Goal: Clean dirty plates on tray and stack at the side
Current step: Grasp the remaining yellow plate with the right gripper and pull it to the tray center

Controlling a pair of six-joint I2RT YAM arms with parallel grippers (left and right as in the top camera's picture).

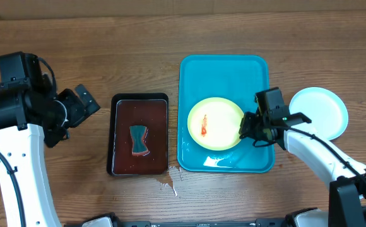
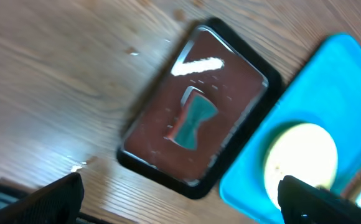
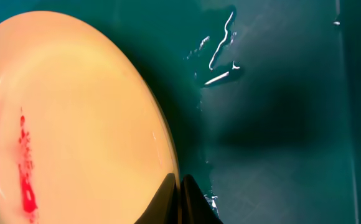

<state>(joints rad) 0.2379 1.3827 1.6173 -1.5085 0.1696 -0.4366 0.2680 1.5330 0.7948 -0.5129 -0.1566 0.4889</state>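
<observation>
My left gripper isn't at the teal sponge yet. It needs to move down and right in the overhead view next, to the sponge and onto its middle (image 1: 138, 140) (image 2: 194, 123), the narrowest part of the sponge.
A pale yellow-green plate (image 1: 216, 123) with a red smear (image 1: 204, 125) lies in the teal tray (image 1: 259, 75). My right gripper (image 1: 245, 129) is shut on the plate's right rim. In the right wrist view one finger lies on the plate (image 3: 75, 112) and the other just past its edge, over the wet tray floor (image 3: 280, 124), with the gripper (image 3: 179, 186) pinched tight. A pale blue-white plate (image 1: 318, 112) rests on the table right of the tray. My left gripper (image 1: 85, 104) hangs open at the far left, and in its wrist view the gripper (image 2: 180, 205) holds nothing.
A dark brown black-rimmed tray (image 1: 112, 135) sits left of the teal one, with a teal sponge (image 1: 139, 140) in it. Water drops (image 1: 167, 183) lie on the wood near its front right corner. The left wrist view shows the sponge (image 2: 193, 118) and the plate (image 2: 302, 155).
</observation>
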